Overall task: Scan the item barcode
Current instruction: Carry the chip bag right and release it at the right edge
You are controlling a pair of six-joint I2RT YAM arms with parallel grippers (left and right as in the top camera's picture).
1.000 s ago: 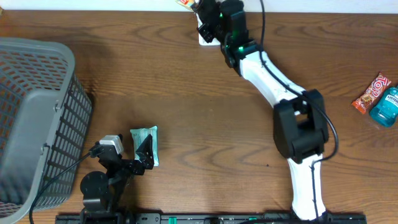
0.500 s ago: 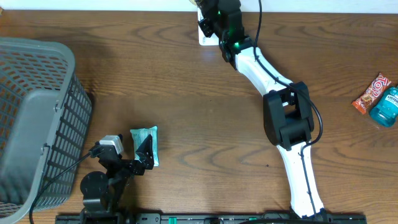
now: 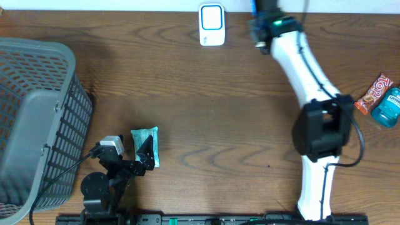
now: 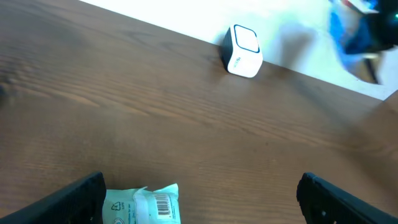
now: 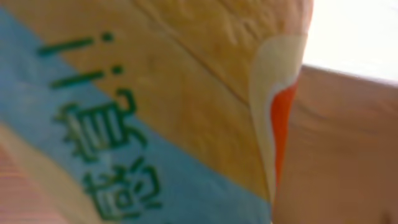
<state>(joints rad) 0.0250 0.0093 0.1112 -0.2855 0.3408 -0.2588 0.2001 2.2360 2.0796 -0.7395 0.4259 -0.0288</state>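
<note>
The yellow and blue packet goes away from the scanner in my right gripper next, then comes down by the red snack bar.
A white barcode scanner stands at the table's far edge, also in the left wrist view. My right gripper is at the far edge just right of the scanner, shut on a yellow and blue packet with printed characters, which fills the right wrist view and hides the fingers. A pale green packet lies near the front left, its barcode facing up. My left gripper hovers low beside it, open wide, with the packet by its left finger.
A grey mesh basket fills the left side. A red snack bar and a blue bottle lie at the right edge. Bare wood stretches between the scanner and the green packet.
My right arm has swung to the right, from over the scanner to beside it, so the scanner now shows in full. The left arm and green packet have not moved.
</note>
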